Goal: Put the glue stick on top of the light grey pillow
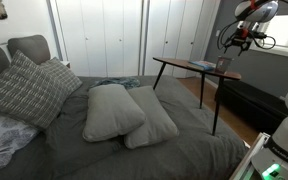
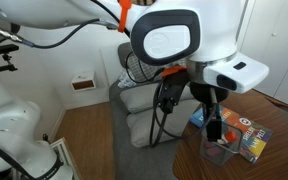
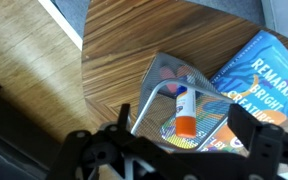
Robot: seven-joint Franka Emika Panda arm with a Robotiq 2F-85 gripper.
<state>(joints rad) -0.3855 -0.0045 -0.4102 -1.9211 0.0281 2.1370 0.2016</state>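
The glue stick is closed in by the cup's sides and is open only from above. I will move my gripper down into the wire mesh cup (image 3: 152, 100) next, with my fingers around the glue stick's orange cap (image 3: 186, 126).
The glue stick (image 3: 184, 108), white with an orange cap, lies inside a wire mesh cup (image 3: 152, 100) on the wooden side table (image 3: 124, 40). My gripper (image 3: 184, 122) hovers right above the cup, open and empty, with one finger on either side of the stick. In both exterior views the gripper (image 1: 238, 36) (image 2: 214, 118) hangs over the table, above the cup (image 1: 224, 64) (image 2: 220, 150). Two light grey pillows (image 1: 112, 110) (image 1: 156, 120) lie on the dark grey bed; they also show in an exterior view (image 2: 142, 112).
A blue book lies next to the cup on the table (image 1: 184, 63). Checked pillows (image 1: 24, 88) lean at the head of the bed. White closet doors (image 1: 104, 35) stand behind. Wood floor (image 2: 84, 140) lies between bed and robot base.
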